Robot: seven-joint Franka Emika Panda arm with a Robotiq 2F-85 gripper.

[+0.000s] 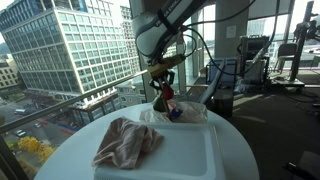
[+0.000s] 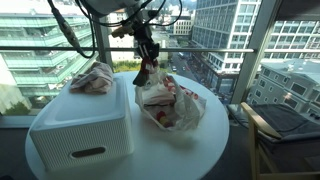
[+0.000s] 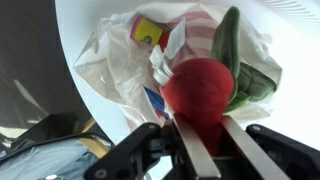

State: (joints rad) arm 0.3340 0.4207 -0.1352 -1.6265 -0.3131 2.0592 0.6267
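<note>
I need to lift my gripper from the plastic bag (image 1: pixel 185 115), carry the plush toy over the storage box, then lower it and let it go on the crumpled pinkish cloth (image 1: pixel 128 141), which is clear.
My gripper (image 3: pixel 207 140) is shut on a red and green plush toy (image 3: pixel 205 85), a red body with a green leafy top. It holds the toy just above an open clear plastic bag (image 3: pixel 120 60) with colourful items inside. In both exterior views the gripper (image 1: pixel 163 85) (image 2: pixel 147 58) hangs over the bag (image 1: pixel 185 115) (image 2: pixel 175 105) on the round white table (image 1: pixel 235 150) (image 2: pixel 190 150), with the toy (image 1: pixel 165 100) (image 2: pixel 143 72) dangling from the fingers.
A white storage box (image 2: pixel 75 130) stands on the table with a crumpled pinkish cloth (image 1: pixel 125 142) (image 2: pixel 93 77) on its lid. Windows and a railing surround the table. Pieces of equipment (image 1: pixel 255 60) stand behind, and a wooden chair (image 2: pixel 270 135) is beside the table.
</note>
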